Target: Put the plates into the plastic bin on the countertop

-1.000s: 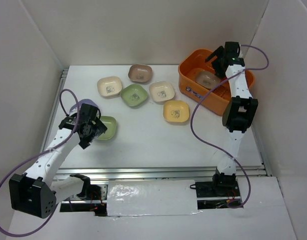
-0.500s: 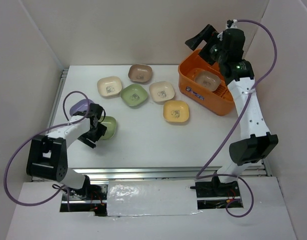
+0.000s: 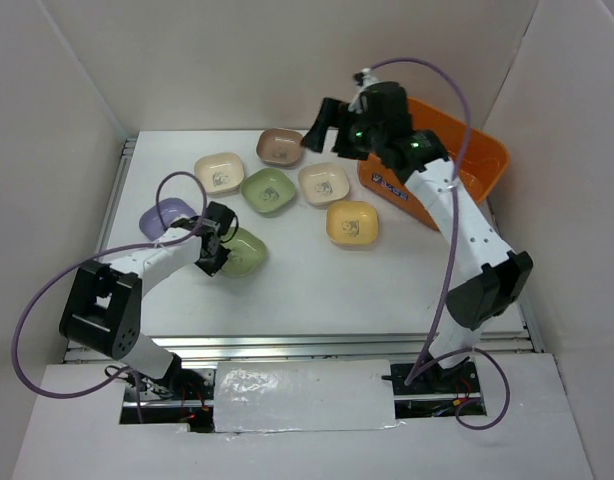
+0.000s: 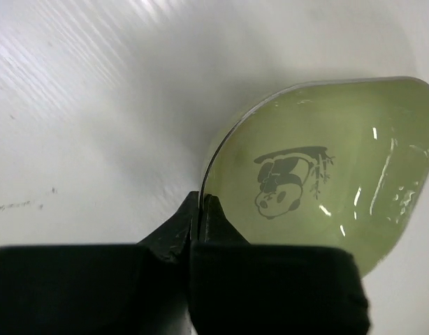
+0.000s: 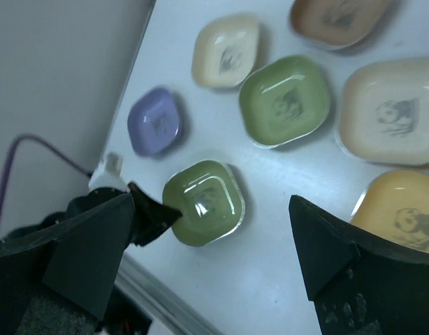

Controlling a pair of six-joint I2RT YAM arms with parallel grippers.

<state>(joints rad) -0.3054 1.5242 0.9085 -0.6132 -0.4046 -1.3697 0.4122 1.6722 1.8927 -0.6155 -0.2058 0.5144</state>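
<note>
My right gripper moves back and down to its opposite, free rim [image 3: 265, 250] [image 5: 237, 190] next, since my left gripper holds one side of the light green plate.
My left gripper [image 3: 215, 250] is shut on the rim of a light green plate [image 3: 243, 252], low over the white countertop [image 3: 317, 280]. In the left wrist view its fingertips [image 4: 200, 209] pinch the edge of that panda-marked plate [image 4: 319, 181]. My right gripper [image 3: 322, 125] hangs open and empty above the other plates, left of the orange plastic bin [image 3: 477, 160]. From the right wrist view I see the held green plate [image 5: 202, 202], and lavender [image 5: 155, 122], cream [image 5: 226, 50], green [image 5: 284, 101], cream [image 5: 393, 112], yellow [image 5: 403, 213] and brown [image 5: 340, 17] plates.
White walls close in the countertop on three sides. A metal rail [image 3: 287, 345] runs along the near edge. The right arm [image 3: 457, 215] crosses over the bin and hides part of its inside. The left arm's purple cable [image 3: 177, 185] loops above the lavender plate [image 3: 165, 215].
My left gripper has shut on the green plate's rim and carried it a little to the right. The right arm swung out of the bin and leftward over the plates, staying open.
</note>
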